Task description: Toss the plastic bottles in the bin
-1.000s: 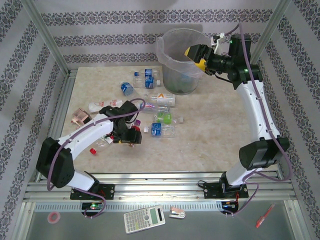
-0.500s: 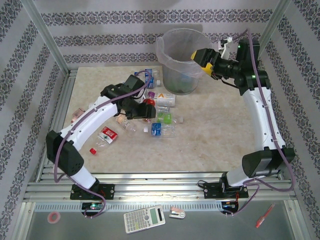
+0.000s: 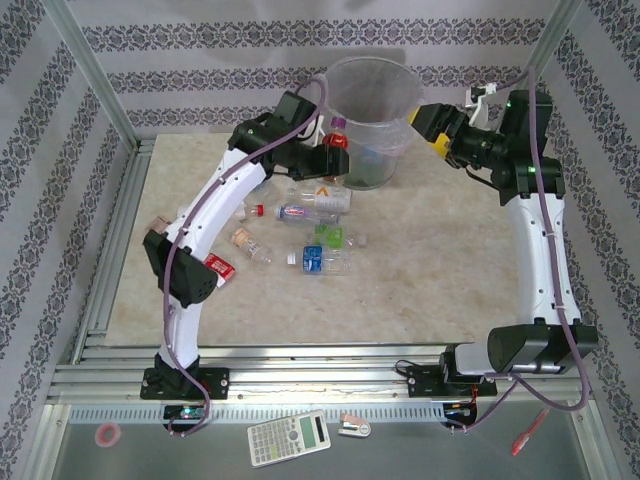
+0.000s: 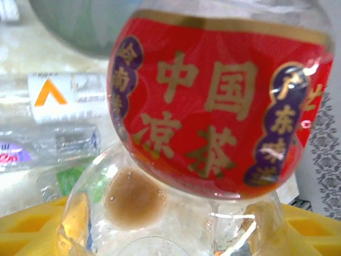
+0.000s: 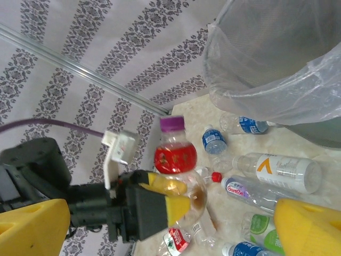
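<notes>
The robot's left gripper is still beside the bin's side, below the bin's rim, so next it needs to go up and move outward over the bin's opening (image 3: pixel 374 92) to let go of the plastic bottle (image 3: pixel 338 141).
My left gripper (image 3: pixel 325 160) is shut on a plastic bottle (image 3: pixel 338 141) with a red label and a purple cap, held upright right beside the bin's (image 3: pixel 365 75) left wall, below its rim. In the left wrist view the red label (image 4: pixel 213 106) looms large, and a little brown liquid sits in the bottle's base between the yellow fingers (image 4: pixel 32 224). The right wrist view shows the held bottle (image 5: pixel 175 154) and the bag-lined bin (image 5: pixel 277 64). My right gripper (image 3: pixel 432 125) hangs open and empty just right of the bin. Several more bottles (image 3: pixel 318 200) lie on the table.
A green-labelled bottle (image 3: pixel 328 236), a blue-labelled one (image 3: pixel 325 260) and a crushed red-labelled one (image 3: pixel 218 266) lie mid-table. A pinkish box (image 3: pixel 160 222) sits at the left edge. Frame posts and patterned walls enclose the table; a calculator (image 3: pixel 288 437) lies in front.
My left arm has swung up from the middle of the table to the bin's left side, carrying the red-labelled bottle. My right gripper has drawn back rightward from over the bin.
</notes>
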